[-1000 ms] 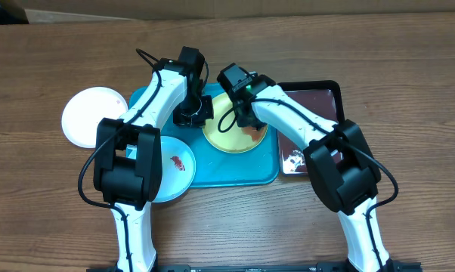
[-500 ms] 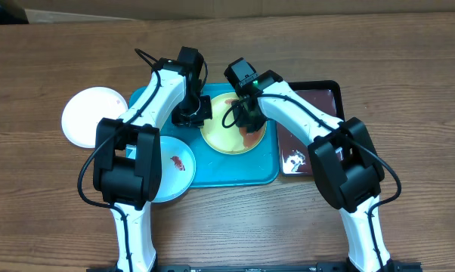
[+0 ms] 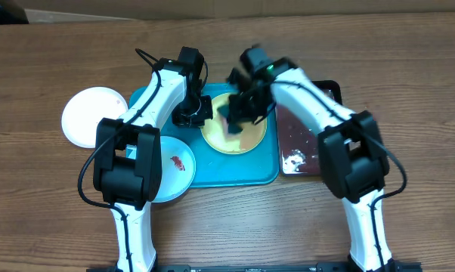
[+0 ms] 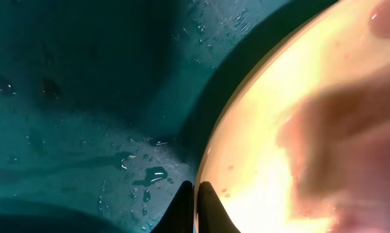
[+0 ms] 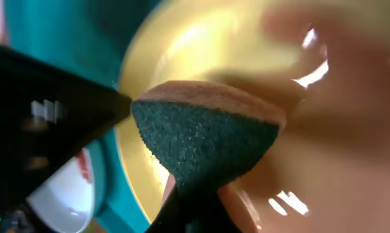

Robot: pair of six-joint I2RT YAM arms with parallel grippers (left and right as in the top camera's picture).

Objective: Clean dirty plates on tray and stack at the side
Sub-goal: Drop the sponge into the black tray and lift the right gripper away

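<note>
My right gripper is going to lift over to the black tray next and drop the sponge into it, because the yellow-green plate shows only reddish wetness.
The yellow-green plate (image 3: 239, 137) lies on the turquoise tray (image 3: 220, 172), wet with reddish water. My left gripper (image 3: 193, 115) is shut on its left rim, as the left wrist view (image 4: 196, 206) shows with the plate (image 4: 279, 149) to its right. My right gripper (image 3: 241, 112) is shut on a dark green sponge (image 5: 205, 139) and holds it above the plate (image 5: 175, 52); it is motion-blurred. The pale blue plate (image 3: 171, 172) with a red smear lies at the tray's front left. The white plate (image 3: 90, 117) lies on the table left of the tray.
A black tray (image 3: 312, 128) of reddish water stands right of the turquoise tray. Water drops lie on the turquoise tray's floor (image 4: 85, 97). The pale blue plate's smear also shows in the right wrist view (image 5: 85, 165). Bare wooden table surrounds everything.
My right gripper has swept the sponge leftward across the yellow-green plate and risen a little. The left gripper has kept its hold on the rim.
</note>
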